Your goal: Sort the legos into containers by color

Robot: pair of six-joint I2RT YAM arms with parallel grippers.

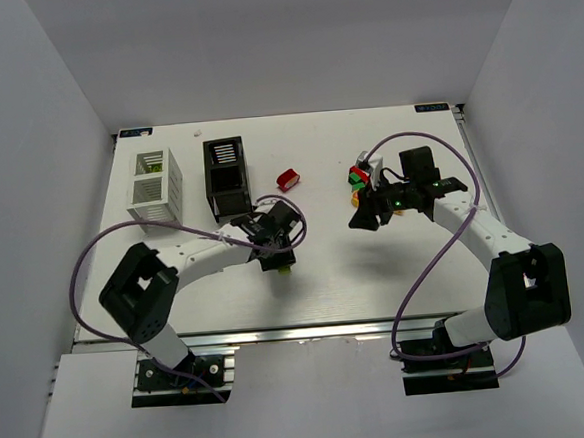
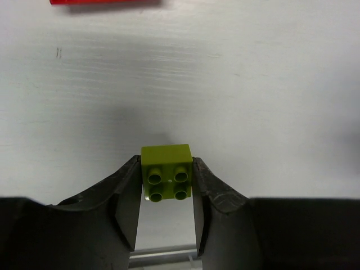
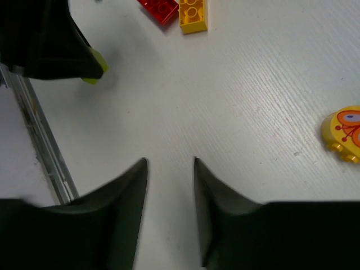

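Observation:
The robot's left gripper will next rise outward and to the left in the top view and let go of the yellow-green brick over the white container's far section [image 1: 152, 165], because yellow-green shows inside.
My left gripper [image 1: 279, 258] is shut on a yellow-green brick [image 2: 166, 174], studs toward the camera, held low over the table in front of the black container [image 1: 227, 175]. The white container [image 1: 155, 188] stands to its left with something yellow-green inside. A red brick [image 1: 288, 179] lies right of the black container. A cluster of bricks [image 1: 359, 177] lies at the back right. My right gripper [image 1: 366, 217] hangs just in front of that cluster, open and empty [image 3: 170, 164]. In its view a red brick [image 3: 160, 8], an orange-yellow brick [image 3: 193, 14] and the round yellow-orange piece [image 3: 343, 134] lie on the table.
The table's front rail [image 1: 280, 333] runs along the near edge and also shows in the right wrist view [image 3: 39, 140]. The left arm's gripper body [image 3: 45, 39] shows at the upper left of the right wrist view. White walls enclose the table.

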